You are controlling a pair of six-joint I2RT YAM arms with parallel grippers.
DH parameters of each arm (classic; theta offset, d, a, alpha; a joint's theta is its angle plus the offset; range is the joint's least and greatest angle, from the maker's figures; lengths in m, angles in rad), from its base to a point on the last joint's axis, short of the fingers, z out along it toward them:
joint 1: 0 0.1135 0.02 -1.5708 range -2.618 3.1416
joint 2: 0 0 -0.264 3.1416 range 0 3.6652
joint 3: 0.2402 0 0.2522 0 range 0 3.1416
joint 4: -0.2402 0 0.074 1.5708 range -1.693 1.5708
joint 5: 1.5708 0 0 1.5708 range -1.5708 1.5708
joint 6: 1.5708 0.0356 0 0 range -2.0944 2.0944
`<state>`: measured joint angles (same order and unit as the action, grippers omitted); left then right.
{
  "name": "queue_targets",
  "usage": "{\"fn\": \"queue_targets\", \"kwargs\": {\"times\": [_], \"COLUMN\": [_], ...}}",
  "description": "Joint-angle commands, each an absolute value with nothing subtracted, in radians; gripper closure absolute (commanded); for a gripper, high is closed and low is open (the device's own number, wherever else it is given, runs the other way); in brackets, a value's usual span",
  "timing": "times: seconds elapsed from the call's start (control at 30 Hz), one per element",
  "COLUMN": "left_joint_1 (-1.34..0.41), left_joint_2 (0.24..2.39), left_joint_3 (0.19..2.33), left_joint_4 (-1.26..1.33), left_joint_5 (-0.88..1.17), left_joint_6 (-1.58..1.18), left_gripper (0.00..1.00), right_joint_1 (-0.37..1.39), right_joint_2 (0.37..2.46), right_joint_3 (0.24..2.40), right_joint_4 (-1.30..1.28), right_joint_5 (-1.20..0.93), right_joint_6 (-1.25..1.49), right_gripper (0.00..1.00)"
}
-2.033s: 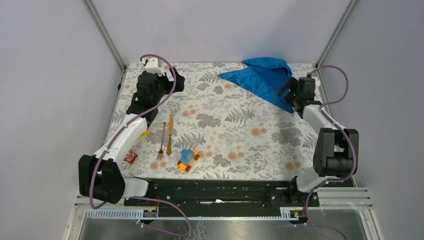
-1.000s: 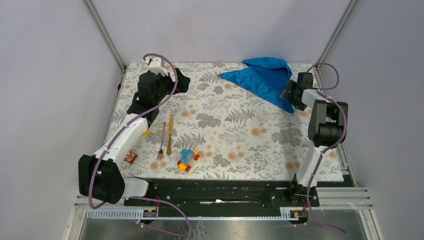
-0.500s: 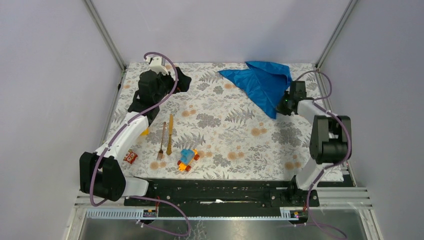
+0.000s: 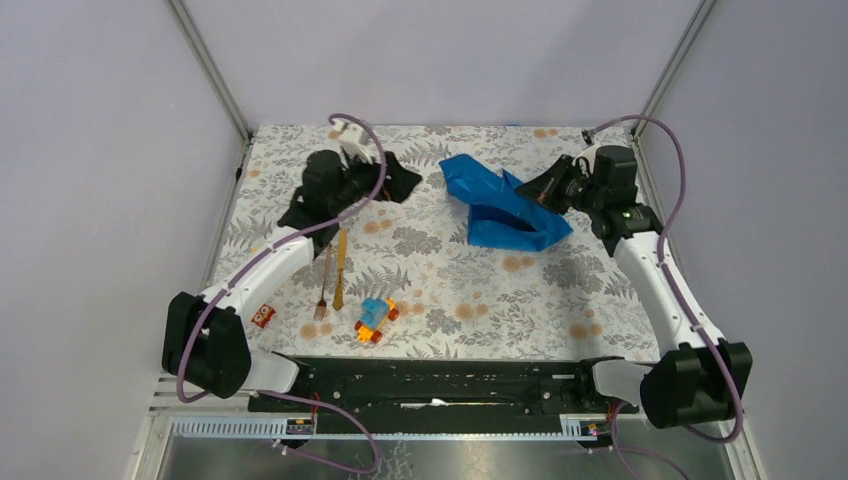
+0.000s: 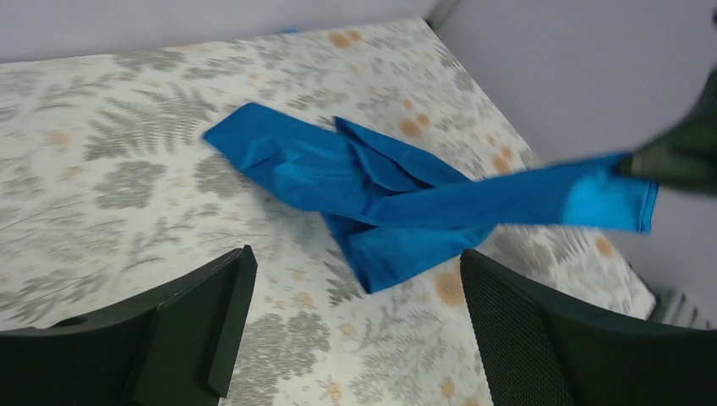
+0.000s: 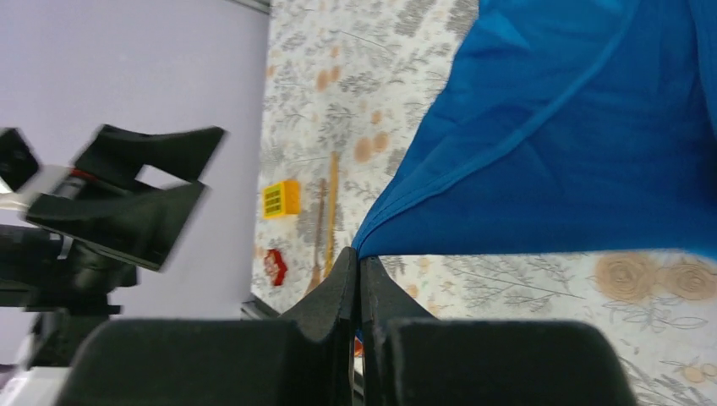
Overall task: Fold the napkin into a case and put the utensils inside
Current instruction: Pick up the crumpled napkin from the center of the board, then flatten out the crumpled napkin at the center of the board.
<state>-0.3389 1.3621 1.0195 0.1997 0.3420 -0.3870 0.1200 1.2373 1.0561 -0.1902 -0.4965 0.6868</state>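
Note:
I should move my left gripper down and to the right in the top view, onto the napkin's loose end [image 4: 453, 169] [image 5: 233, 132]. My right gripper already holds another corner of the napkin lifted.
The bright blue napkin [image 4: 498, 207] lies rumpled on the flowered table, right of the middle at the back. My right gripper [image 4: 549, 187] is shut on one corner of it [image 6: 357, 254] and holds that corner lifted, so the cloth [image 6: 575, 152] stretches away from the jaws. In the left wrist view the napkin [image 5: 338, 169] has one strip pulled taut toward the right gripper [image 5: 685, 156]. My left gripper [image 4: 402, 181] hangs open just left of the cloth [image 5: 355, 262], touching nothing. The golden fork [image 4: 323, 282] and knife [image 4: 340, 268] lie side by side at the front left.
A blue-and-orange toy car [image 4: 375, 320] sits right of the utensils, near the front. A red patterned block [image 4: 262, 315] lies beside the left arm's base. A yellow block [image 6: 279, 200] shows past the knife [image 6: 331, 194]. Grey walls close the table's back and sides.
My right gripper closed on the napkin's corner, then lifted and dragged the cloth left from the back right corner. The left arm swung right toward the napkin, jaws still open.

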Motion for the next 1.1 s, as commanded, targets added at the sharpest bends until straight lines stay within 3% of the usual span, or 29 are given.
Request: {"fn": "queue_targets", "kwargs": {"times": [0.0,0.2,0.33,0.53,0.67,0.8,0.93,1.07], "left_joint_1": [-0.504,-0.621,-0.635,-0.683,-0.724,-0.765,-0.809,-0.823], "left_joint_2": [1.329,1.334,1.256,1.255,1.383,1.524,1.698,1.849], "left_joint_3": [1.022,1.024,0.867,0.668,0.631,0.629,0.636,0.756], "left_joint_4": [0.2,0.128,0.279,0.494,0.662,0.909,1.174,1.175], "left_joint_5": [0.302,0.159,0.176,0.069,0.016,0.03,0.004,0.018], "left_joint_6": [-0.239,-0.343,-0.488,-0.409,-0.324,-0.228,-0.146,-0.109], "left_gripper": [0.05,0.02,0.01,0.01,0.02,0.11,0.11,0.11], "right_joint_1": [0.118,0.117,0.117,0.117,0.117,0.117,0.117,0.117], "right_joint_2": [1.147,1.063,1.007,0.984,0.98,0.978,0.979,0.979], "right_joint_3": [1.207,1.321,1.307,1.302,1.308,1.302,1.302,1.305], "right_joint_4": [-0.29,-0.458,-0.466,-0.463,-0.457,-0.443,-0.437,-0.434], "right_joint_5": [-0.55,-0.321,-0.274,-0.312,-0.332,-0.36,-0.383,-0.402], "right_joint_6": [0.712,0.561,0.526,0.519,0.514,0.52,0.524,0.527], "right_gripper": [1.0,1.0,1.0,1.0,1.0,1.0,1.0,1.0]}}
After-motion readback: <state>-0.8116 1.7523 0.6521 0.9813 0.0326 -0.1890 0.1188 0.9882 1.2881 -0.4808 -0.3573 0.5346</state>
